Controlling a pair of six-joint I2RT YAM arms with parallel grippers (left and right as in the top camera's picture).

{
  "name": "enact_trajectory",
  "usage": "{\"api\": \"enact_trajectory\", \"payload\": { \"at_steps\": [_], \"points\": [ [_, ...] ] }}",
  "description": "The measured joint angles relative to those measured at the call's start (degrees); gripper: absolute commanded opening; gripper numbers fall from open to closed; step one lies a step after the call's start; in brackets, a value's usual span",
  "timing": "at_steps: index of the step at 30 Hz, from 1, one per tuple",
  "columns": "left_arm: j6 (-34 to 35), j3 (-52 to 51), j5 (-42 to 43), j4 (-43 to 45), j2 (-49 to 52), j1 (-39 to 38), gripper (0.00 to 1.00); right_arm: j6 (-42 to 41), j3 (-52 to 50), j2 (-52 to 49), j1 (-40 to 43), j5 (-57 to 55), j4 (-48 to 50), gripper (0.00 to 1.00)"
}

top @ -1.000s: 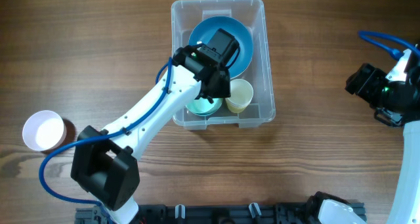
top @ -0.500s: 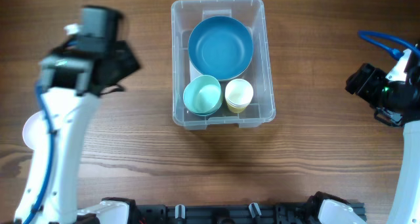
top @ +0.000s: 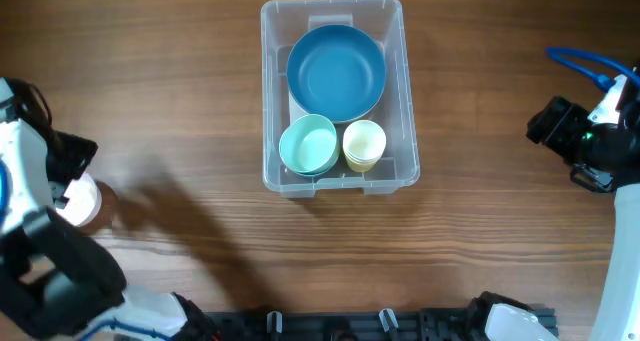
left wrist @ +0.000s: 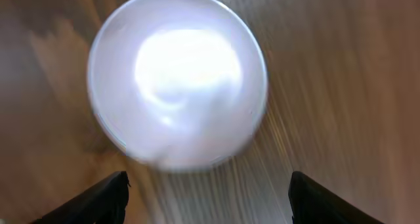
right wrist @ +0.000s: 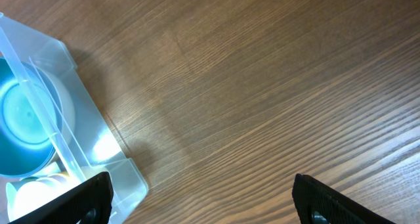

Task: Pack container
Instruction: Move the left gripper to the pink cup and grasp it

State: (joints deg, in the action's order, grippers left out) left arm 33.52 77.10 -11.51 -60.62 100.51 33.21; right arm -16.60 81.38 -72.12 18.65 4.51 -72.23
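Observation:
My left gripper's open fingers are still short of the white cup's rim point(left wrist: 245, 144). My left gripper should go down toward the right in the wrist view next, onto the cup's rim.
The clear plastic container point(top: 410, 111) stands at the table's centre. It holds a blue bowl point(top: 336, 73), a teal cup point(top: 307, 145) and a pale yellow cup point(top: 363, 144). A white cup point(top: 85, 203) stands upright at the far left, partly hidden under my left arm. In the left wrist view the white cup point(left wrist: 177, 79) is seen from above and blurred. My left gripper point(left wrist: 207, 198) is open and empty, hovering above the cup. My right gripper point(right wrist: 203, 194) is open and empty over bare wood at the far right point(top: 560, 131).
The right wrist view shows the container's near corner point(right wrist: 98, 145) and the blue bowl point(right wrist: 23, 119) inside it. Black mounts run along the table's front edge point(top: 330, 326). The left arm's shadow falls on the wood left of the container.
My left arm has left the container, swung across the upper left and dropped to the far left over the white cup. The teal cup stays in the container. The right arm has not moved.

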Motion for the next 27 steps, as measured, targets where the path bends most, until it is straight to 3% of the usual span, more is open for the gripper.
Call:
{"api": "enact_trajectory", "payload": {
  "at_steps": [7,9,12,14,18,27],
  "points": [
    [0.0,-0.1,1.8,5.8,11.3,0.9,0.71,0.0,0.0,0.0,0.0,0.0,0.0,0.89],
    [-0.1,-0.1,2.4,6.9,12.5,0.9,0.54,0.0,0.0,0.0,0.0,0.0,0.0,0.89],
    [-0.1,-0.1,2.8,7.1,12.8,0.9,0.40,0.0,0.0,0.0,0.0,0.0,0.0,0.89],
    [-0.4,-0.1,3.1,7.1,12.8,0.9,0.38,0.0,0.0,0.0,0.0,0.0,0.0,0.89],
    [-0.1,-0.1,4.3,7.1,12.8,0.9,0.04,0.0,0.0,0.0,0.0,0.0,0.0,0.89],
    [-0.2,-0.1,4.5,6.5,12.7,-1.2,0.04,0.0,0.0,0.0,0.0,0.0,0.0,0.89]
  ]
}}
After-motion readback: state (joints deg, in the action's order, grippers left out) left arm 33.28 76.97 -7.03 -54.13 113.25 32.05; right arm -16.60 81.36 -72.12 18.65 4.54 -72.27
